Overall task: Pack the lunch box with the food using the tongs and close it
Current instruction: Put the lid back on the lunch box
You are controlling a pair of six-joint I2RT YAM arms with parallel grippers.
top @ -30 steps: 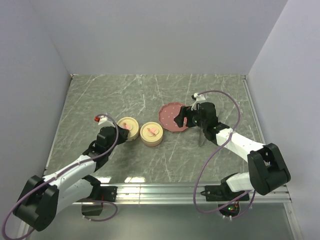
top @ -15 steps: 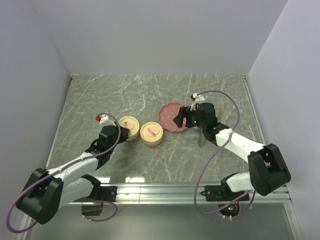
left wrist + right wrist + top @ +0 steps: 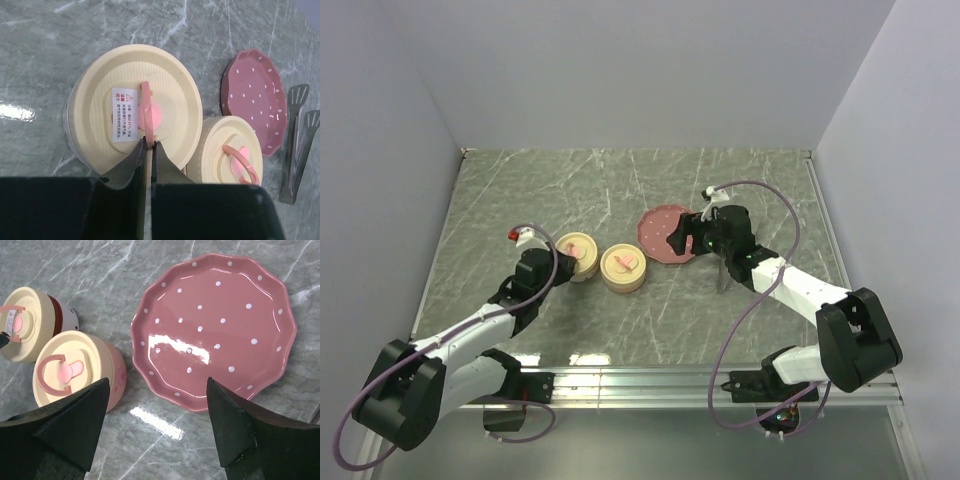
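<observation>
The lid covers the tub, so next I need to move my left gripper slightly outward, then open it to release the thin pink handle [image 3: 574, 251] [image 3: 145, 112] between its fingers.
The lunch box shows as two round cream tubs with lids on, a left tub [image 3: 577, 255] [image 3: 135, 107] and a right tub [image 3: 623, 268] [image 3: 232, 155] [image 3: 75, 372]. My left gripper [image 3: 149, 145] [image 3: 560, 262] is shut on the thin pink handle [image 3: 145, 112] of the left tub's lid. The tongs [image 3: 722, 272] [image 3: 297, 145] lie flat on the table to the right of the pink plate. My right gripper [image 3: 158, 384] [image 3: 682, 238] hangs open over the plate's near rim, holding nothing. No food is in view.
The pink dotted plate [image 3: 665, 232] [image 3: 215, 325] [image 3: 255, 100] is bare and lies just right of the tubs. Grey walls close the table at the back and on both sides. A metal rail [image 3: 650, 378] runs along the near edge.
The left arm's lower links have shifted slightly while its gripper stays at the left tub's lid. The right arm has barely moved.
</observation>
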